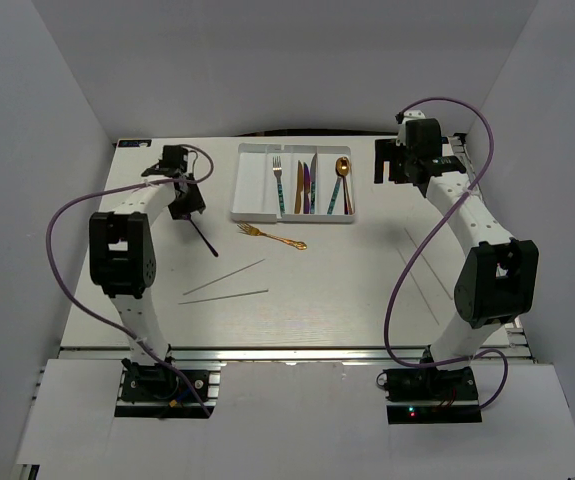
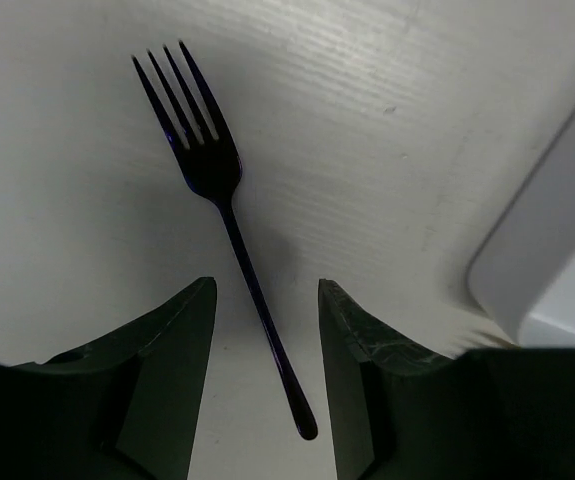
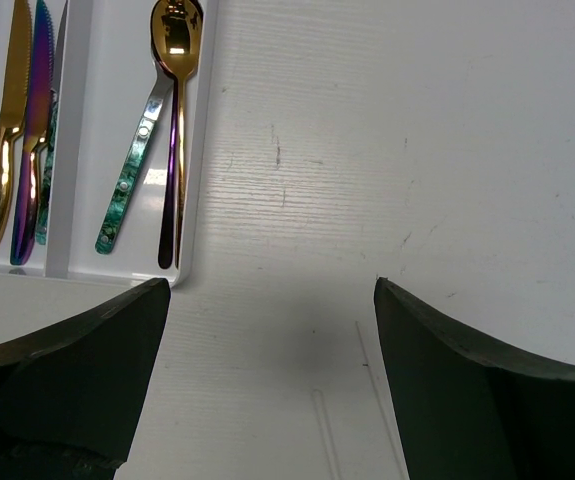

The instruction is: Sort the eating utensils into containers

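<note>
To get onto the dark purple fork's slim handle, my left gripper should lower its open fingers first, then close there.
A dark purple fork [image 2: 207, 170] lies on the table with its handle end between the fingers of my left gripper [image 2: 267, 288], which is open and touches neither side of the handle. From above, this fork [image 1: 205, 240] runs out from under the left gripper [image 1: 185, 200], left of the white tray [image 1: 253, 190]. A gold fork [image 1: 272, 238] lies just in front of the tray. Inside the tray are a teal-handled fork [image 1: 278, 182], knives [image 1: 305, 186] and spoons [image 1: 340, 178]. My right gripper [image 1: 385, 160] hangs open and empty over bare table, right of the tray.
Two thin grey chopsticks lie just left of the table's middle. The tray's corner [image 2: 557, 250] shows at the right of the left wrist view. The right wrist view has the tray's end [image 3: 192, 200] with a gold spoon [image 3: 175, 40] and a gold knife [image 3: 7, 130]. Grey walls enclose the table.
</note>
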Robot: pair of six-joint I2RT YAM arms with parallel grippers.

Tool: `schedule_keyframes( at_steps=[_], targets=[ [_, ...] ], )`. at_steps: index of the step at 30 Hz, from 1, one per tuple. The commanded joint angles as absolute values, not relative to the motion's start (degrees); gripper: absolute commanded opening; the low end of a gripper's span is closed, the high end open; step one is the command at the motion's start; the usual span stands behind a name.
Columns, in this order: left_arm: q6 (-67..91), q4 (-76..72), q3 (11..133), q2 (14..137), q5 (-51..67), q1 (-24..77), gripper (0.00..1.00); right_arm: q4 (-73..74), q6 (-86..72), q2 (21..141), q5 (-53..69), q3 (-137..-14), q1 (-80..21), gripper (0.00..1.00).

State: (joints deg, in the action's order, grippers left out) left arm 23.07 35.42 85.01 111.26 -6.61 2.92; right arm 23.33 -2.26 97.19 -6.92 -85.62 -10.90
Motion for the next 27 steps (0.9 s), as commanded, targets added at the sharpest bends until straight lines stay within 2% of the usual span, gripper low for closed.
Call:
schedule_keyframes(
  at_steps=[1,6,11,14,15,17,19,23,27],
  targets=[
    [24.61,38.14,86.83,112.49,-6.77,3.34,0.57,21.18,-1.14,97.12,-7.21,-87.89,-11.25,0.89],
    [25.05,39.1,87.8,117.5,-8.08,3.34,0.57,21.1,-0.79,96.51,-7.91,-87.28,-11.16,0.89],
    [25.31,41.04,82.99,118.74,-8.88,2.11,0.53,20.83,-0.7,96.15,-8.17,-86.92,-11.16,0.89],
    [25.93,41.05,79.47,118.57,-7.74,0.71,0.34,20.74,-0.62,95.89,-8.44,-86.75,-11.25,0.89],
    [26.01,41.04,79.02,118.65,-7.04,0.27,0.21,20.74,-0.53,95.8,-8.44,-86.75,-11.25,0.89],
    [25.76,41.04,79.45,118.56,-6.59,0.18,0.14,20.74,-0.44,95.71,-8.44,-86.57,-11.16,0.89],
    [24.18,41.13,81.2,118.39,-6.59,0.18,0.0,20.92,-0.35,95.54,-8.26,-86.49,-11.16,0.89],
    [22.94,40.96,90.24,115.5,-5.19,0.18,0.0,20.57,-0.53,95.19,-8.17,-85.43,-11.16,0.89],
    [22.06,40.87,105.79,115.48,-3.43,2.45,0.0,20.13,-0.26,94.66,-8.7,-83.85,-11.16,0.89]
  ],
)
